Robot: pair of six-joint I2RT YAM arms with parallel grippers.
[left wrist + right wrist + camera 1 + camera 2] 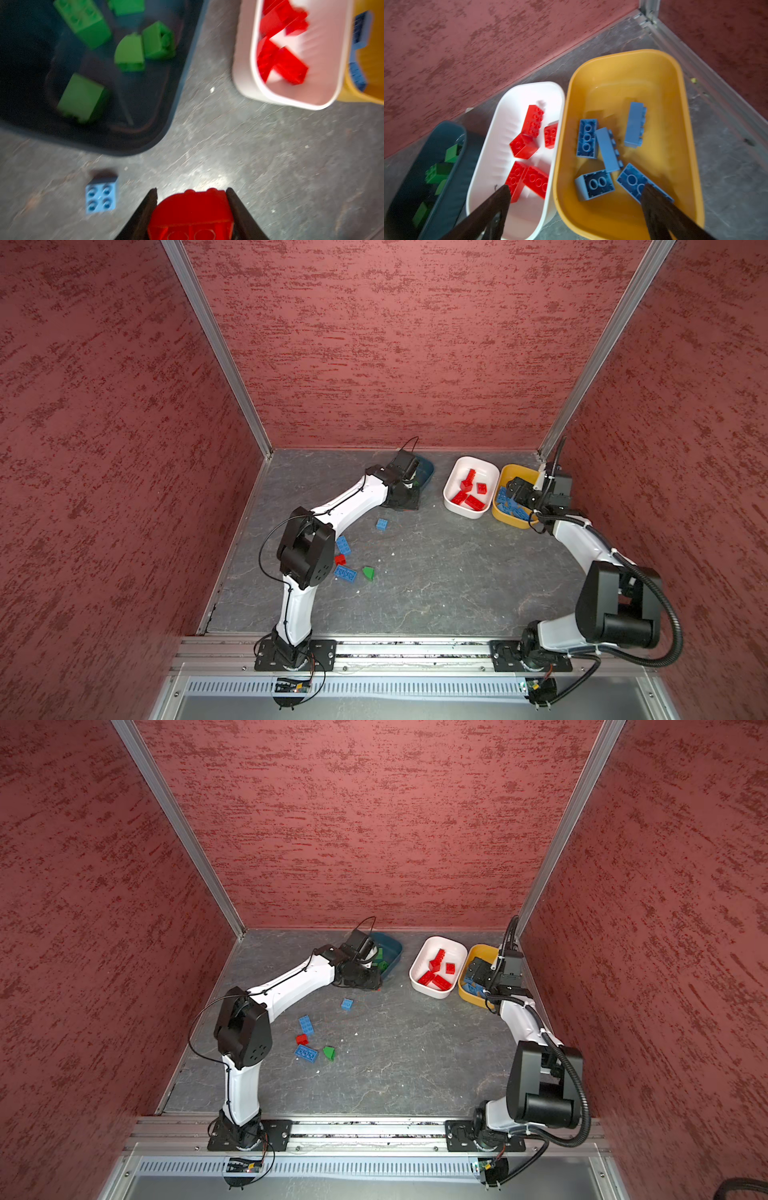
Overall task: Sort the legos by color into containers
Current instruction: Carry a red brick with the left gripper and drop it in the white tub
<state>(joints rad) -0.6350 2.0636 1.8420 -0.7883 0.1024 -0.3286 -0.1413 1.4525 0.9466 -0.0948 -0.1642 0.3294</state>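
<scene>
The white container of red legos lies between my left gripper and the yellow container. Next, I swing outward and across over its near half [468, 507] [307, 84] and release this red lego.
My left gripper [191, 190] is shut on a red rounded lego [191, 209] and hangs over the floor beside the dark teal container [166, 128], which holds several green legos [128, 52]. In both top views this gripper [409, 479] sits at the teal container [428, 470]. The white container [457, 477] holds red legos [473, 501]. My right gripper [575, 187] is open and empty above the near end of the yellow container [623, 83], where several blue legos [587, 138] lie.
Loose legos lie on the grey floor by the left arm: a blue square one [382, 524], a long blue one [343, 544], a small red one [340, 559], another blue one [345, 573] and a green wedge [368, 572]. Red walls close in three sides.
</scene>
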